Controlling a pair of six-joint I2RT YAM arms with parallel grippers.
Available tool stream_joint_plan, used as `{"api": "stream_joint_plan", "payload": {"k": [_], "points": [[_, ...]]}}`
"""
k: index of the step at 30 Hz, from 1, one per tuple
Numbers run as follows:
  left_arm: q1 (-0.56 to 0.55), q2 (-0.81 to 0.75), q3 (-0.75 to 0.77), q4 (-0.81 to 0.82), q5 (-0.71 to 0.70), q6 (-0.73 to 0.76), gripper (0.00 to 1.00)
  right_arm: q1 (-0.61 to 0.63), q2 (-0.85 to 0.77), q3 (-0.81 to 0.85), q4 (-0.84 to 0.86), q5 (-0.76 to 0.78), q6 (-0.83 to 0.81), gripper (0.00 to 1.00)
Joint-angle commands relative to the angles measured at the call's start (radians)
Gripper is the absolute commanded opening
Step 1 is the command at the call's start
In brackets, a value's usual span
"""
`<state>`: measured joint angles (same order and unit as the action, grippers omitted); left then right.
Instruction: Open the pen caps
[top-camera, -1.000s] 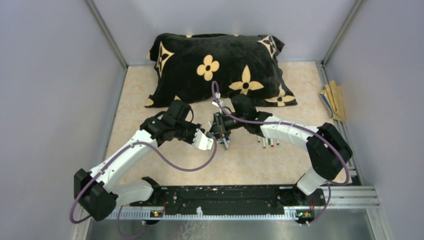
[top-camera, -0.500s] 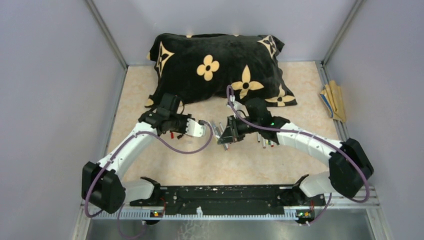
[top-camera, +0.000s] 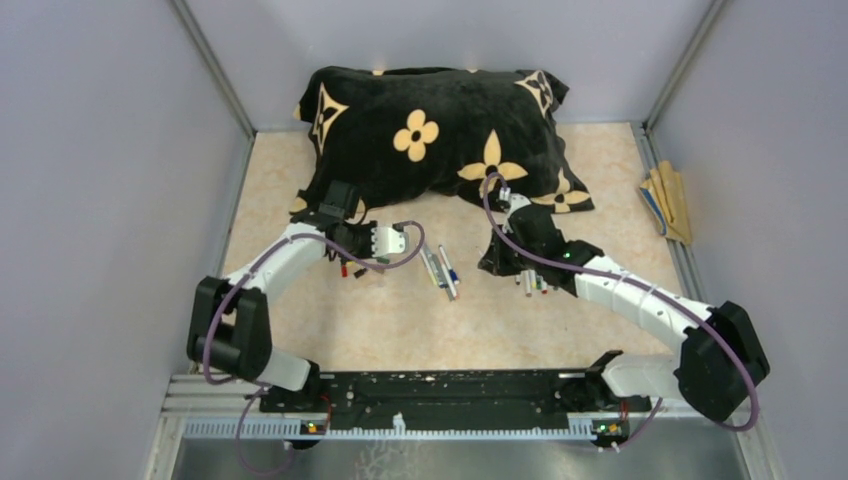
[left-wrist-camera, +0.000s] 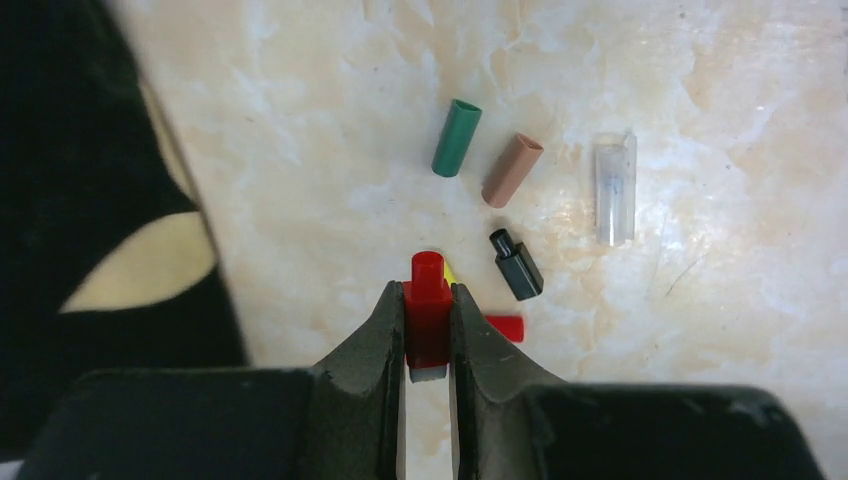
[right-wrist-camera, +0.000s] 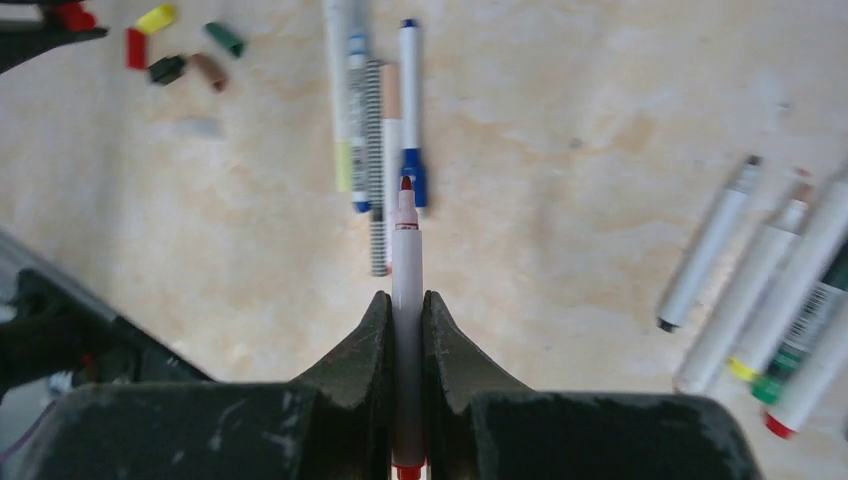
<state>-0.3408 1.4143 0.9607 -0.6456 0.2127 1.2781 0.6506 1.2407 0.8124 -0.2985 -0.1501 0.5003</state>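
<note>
I need to swing my right gripper over next, rightward in the top view, turn, lower and release this bare-tipped pen on the clear tabletop below, beside the uncapped pens.
My left gripper (left-wrist-camera: 428, 300) is shut on a red pen cap (left-wrist-camera: 428, 310), held just above the tabletop; in the top view it (top-camera: 395, 245) is left of centre. Loose caps lie ahead of it: green (left-wrist-camera: 456, 138), brown (left-wrist-camera: 512, 170), clear (left-wrist-camera: 614, 188), black (left-wrist-camera: 516, 264) and another red (left-wrist-camera: 505, 327). My right gripper (right-wrist-camera: 405, 300) is shut on a grey-barrelled pen (right-wrist-camera: 405, 250) with its red tip (right-wrist-camera: 405, 185) bare. In the top view it (top-camera: 492, 262) is right of centre.
A few pens (top-camera: 440, 270) lie between the grippers, one blue (right-wrist-camera: 410, 100). Several uncapped pens (right-wrist-camera: 760, 280) lie to the right. A black pillow (top-camera: 440, 130) with cream flowers fills the back. A folded tan cloth lies by the right wall.
The grippers were together at the centre and have pulled apart. The left moved left with the red cap; the right moved right with the pen, its tip now bare.
</note>
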Motion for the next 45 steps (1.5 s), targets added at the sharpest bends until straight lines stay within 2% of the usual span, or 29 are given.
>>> {"api": "stream_joint_plan", "payload": {"k": [1,10,17,18,22,27,32,39,43,45], "points": [[0.061,0.113,0.036,0.030,0.070,-0.142,0.00,-0.016,-0.021,-0.041,0.058,0.302,0.027,0.00],[0.099,0.210,0.016,0.106,0.107,-0.192,0.01,-0.075,0.072,-0.152,0.236,0.350,0.066,0.00],[0.098,0.263,0.022,0.126,0.122,-0.236,0.06,-0.077,0.151,-0.152,0.291,0.386,0.063,0.00],[0.098,0.264,0.017,0.134,0.118,-0.241,0.08,-0.077,0.160,-0.151,0.291,0.390,0.064,0.01],[0.099,0.258,0.002,0.138,0.120,-0.257,0.30,-0.078,0.187,-0.156,0.326,0.404,0.059,0.09],[0.099,0.253,0.006,0.113,0.135,-0.255,0.43,-0.078,0.211,-0.163,0.329,0.413,0.056,0.12],[0.098,0.234,0.036,0.065,0.175,-0.259,0.48,-0.078,0.219,-0.165,0.309,0.434,0.061,0.15],[0.098,0.181,0.116,-0.038,0.233,-0.288,0.56,-0.079,0.219,-0.164,0.259,0.457,0.034,0.26],[0.098,0.141,0.188,-0.100,0.272,-0.312,0.61,-0.078,0.217,-0.162,0.245,0.460,0.026,0.26],[0.098,0.133,0.236,-0.150,0.283,-0.331,0.62,-0.079,0.202,-0.159,0.236,0.465,0.021,0.22]]}}
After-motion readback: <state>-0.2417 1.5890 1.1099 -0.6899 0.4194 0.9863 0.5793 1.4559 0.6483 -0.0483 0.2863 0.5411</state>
